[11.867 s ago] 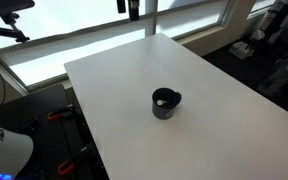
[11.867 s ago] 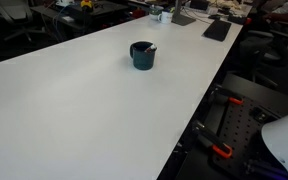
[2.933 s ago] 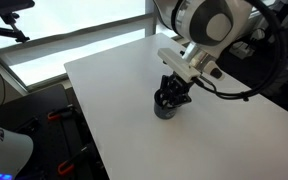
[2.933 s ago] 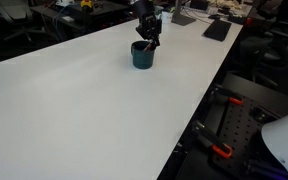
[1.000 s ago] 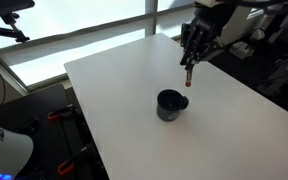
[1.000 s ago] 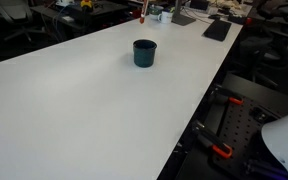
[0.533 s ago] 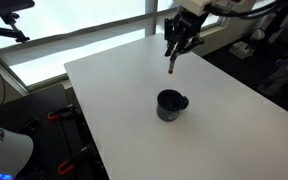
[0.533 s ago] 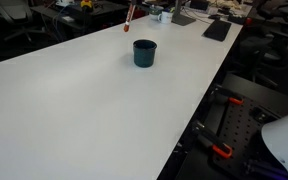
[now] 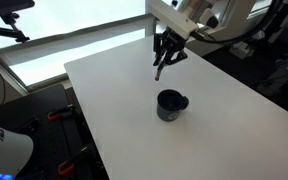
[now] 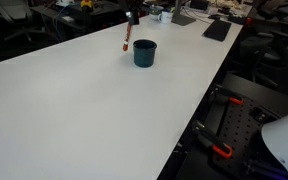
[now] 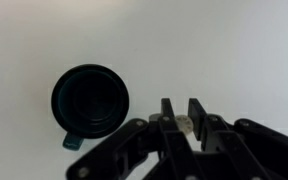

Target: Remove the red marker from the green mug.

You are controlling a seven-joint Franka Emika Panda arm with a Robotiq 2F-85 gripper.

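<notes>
The gripper comes down toward the bare tabletop beside the green mug next and releases the red marker (image 9: 158, 70), since it is clear of the mug but hangs high.
The green mug (image 9: 170, 104) stands upright near the middle of the white table, also seen as a dark mug (image 10: 144, 53) and from above as the mug (image 11: 91, 100) with its handle toward the bottom. My gripper (image 9: 163, 55) hangs above the table beside the mug, shut on the top of the red marker (image 9: 158, 70). The marker (image 10: 126, 37) points down, clear of the mug and off the table. In the wrist view only the marker's pale end (image 11: 184, 125) shows between the fingers (image 11: 169, 112) of my gripper (image 11: 182, 110).
The white table (image 9: 114, 110) spreads wide around the mug. Its far edge lies near a window (image 9: 74, 35). Desks with clutter (image 10: 199, 15) stand beyond the table, and black frames with orange clamps (image 10: 224, 130) stand beside it.
My gripper has come down, gripped the red marker and taken it out of the mug. The mug has stayed in place.
</notes>
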